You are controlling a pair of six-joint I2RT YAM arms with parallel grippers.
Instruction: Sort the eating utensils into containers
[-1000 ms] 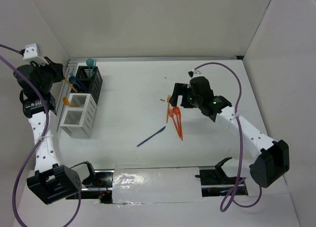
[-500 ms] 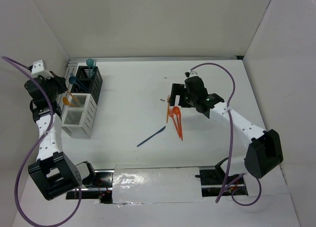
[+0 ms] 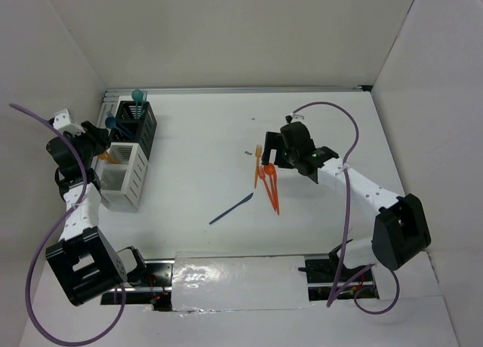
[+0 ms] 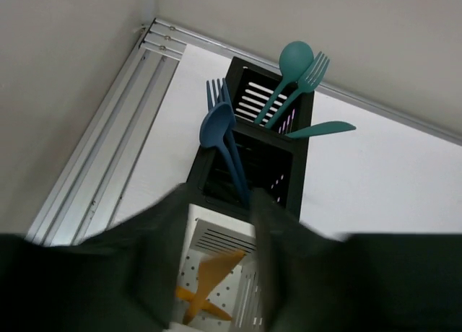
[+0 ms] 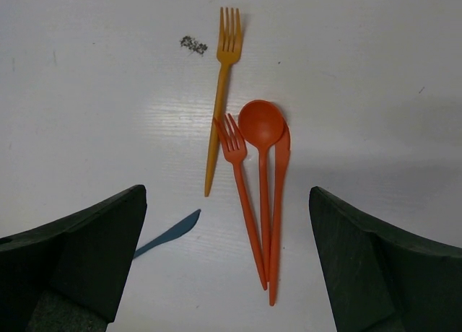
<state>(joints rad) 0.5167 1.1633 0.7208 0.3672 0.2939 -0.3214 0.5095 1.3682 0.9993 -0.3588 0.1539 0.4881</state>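
Observation:
The robot's right gripper should next shift to the left in the top view and down onto the yellow-orange fork's neck, which lies clear of the orange fork's teeth.
On the table lie a yellow-orange fork (image 3: 257,166) (image 5: 219,94), an orange fork (image 5: 242,195), spoon (image 5: 261,130) and knife (image 5: 279,202) side by side (image 3: 270,187), and a dark blue knife (image 3: 231,208) (image 5: 167,233). My right gripper (image 3: 273,155) (image 5: 225,227) hangs wide open and empty above the orange ones. My left gripper (image 3: 102,146) (image 4: 220,263) is open over the white caddy (image 3: 136,185) (image 4: 216,238), where orange utensils (image 4: 206,289) lie. The black caddy (image 3: 146,128) (image 4: 299,141) holds teal utensils (image 4: 292,65) and a dark blue spoon (image 4: 216,126).
The caddies stand in a row at the far left by the left wall and a metal rail (image 4: 115,137). A small dark speck of debris (image 5: 192,45) lies beside the yellow-orange fork's head. White walls close in the back and both sides.
My left arm has swung nearer and lower, bringing its gripper over the white caddy. My right gripper has shifted slightly left and nearer over the orange utensils.

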